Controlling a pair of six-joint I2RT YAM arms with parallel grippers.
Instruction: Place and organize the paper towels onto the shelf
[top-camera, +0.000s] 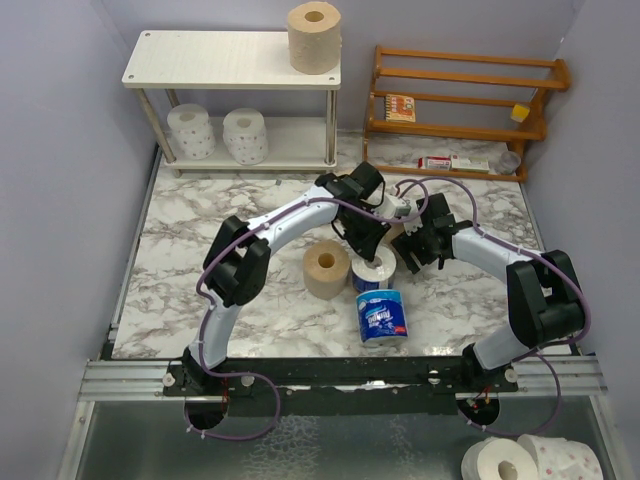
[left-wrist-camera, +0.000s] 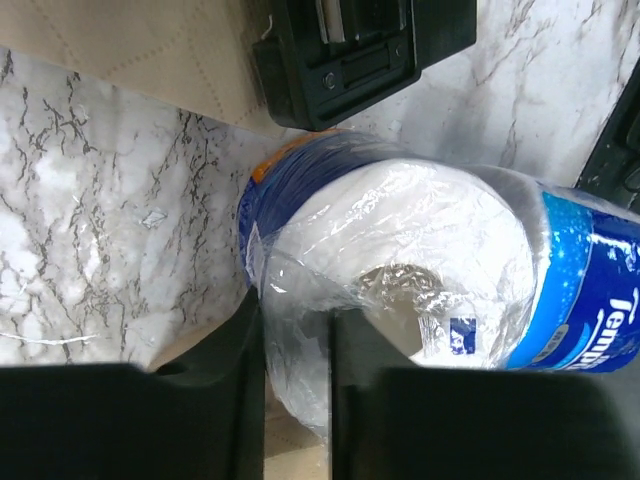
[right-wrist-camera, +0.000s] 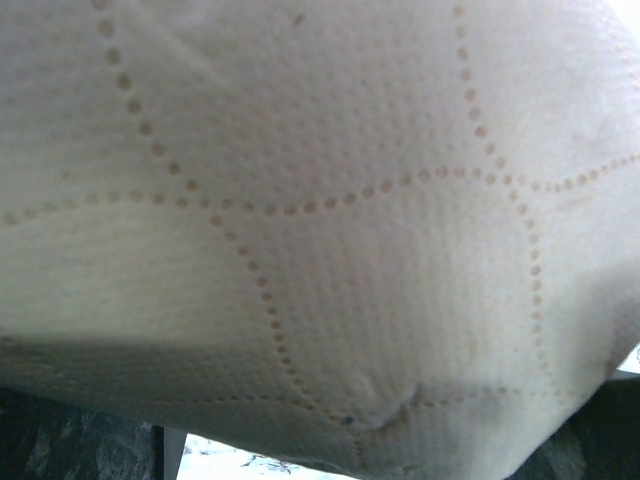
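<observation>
My left gripper should lift the blue-wrapped roll outward and onto the lower board's empty end (top-camera: 299, 146) to let go of it there, because the dotted rolls leave that part of the board open.
The white two-tier shelf (top-camera: 230, 60) stands at the back left, with one tan roll (top-camera: 314, 37) on its top board and two white pink-dotted rolls (top-camera: 190, 130) on the lower board. My left gripper (top-camera: 372, 240) is shut on the rim of a blue-wrapped roll (top-camera: 375, 270); in the left wrist view its fingers (left-wrist-camera: 240, 390) pinch the clear wrap of that roll (left-wrist-camera: 420, 260). My right gripper (top-camera: 422, 242) is pressed onto a tan roll (right-wrist-camera: 320, 220) that nearly fills the right wrist view, with its fingers showing at the bottom corners. Another tan roll (top-camera: 327, 268) stands on the table, and a second blue-wrapped roll (top-camera: 382, 316) lies on its side there.
An orange-brown wooden rack (top-camera: 465, 95) with small items stands at the back right. The two grippers are close together at the table's middle. Two more rolls (top-camera: 525, 460) lie outside the table at the bottom right. Walls close in left and right.
</observation>
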